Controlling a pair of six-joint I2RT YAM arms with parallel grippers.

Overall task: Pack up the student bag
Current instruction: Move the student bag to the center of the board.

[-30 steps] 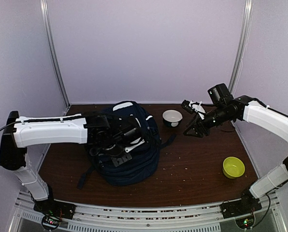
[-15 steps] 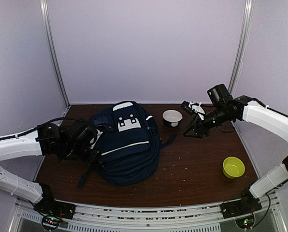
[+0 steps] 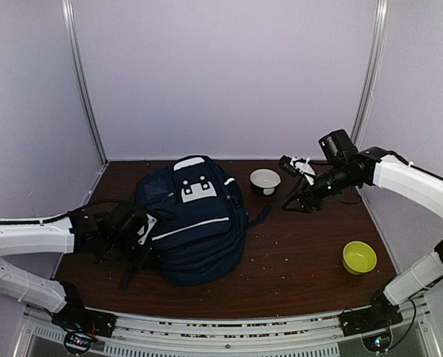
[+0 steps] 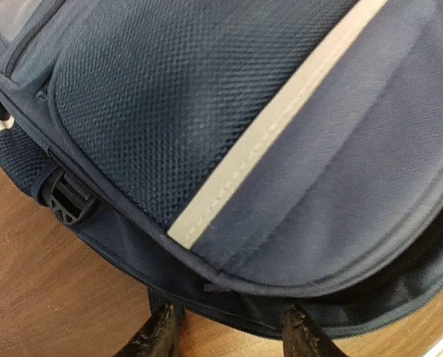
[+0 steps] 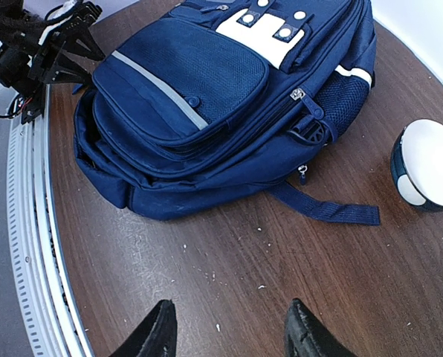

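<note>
Next, my left gripper lowers and moves in toward the bag, onto the fabric edge by the white stripe's end, since its fingers still sit short.
The student bag is a large navy backpack with a white stripe and white patches, lying flat in the middle of the table. It fills the left wrist view and shows in the right wrist view. My left gripper is open and empty, low at the bag's left side, its fingertips just short of the bag's edge. My right gripper is open and empty, held above the table to the right of the bag, jaws spread over bare wood.
A white and dark bowl stands behind the bag's right side, also in the right wrist view. A yellow-green bowl stands at the front right. A bag strap trails onto the table. Crumbs dot the wood.
My left arm has drawn back off the top of the bag to its left side and lowered to the table. The right arm has not moved.
</note>
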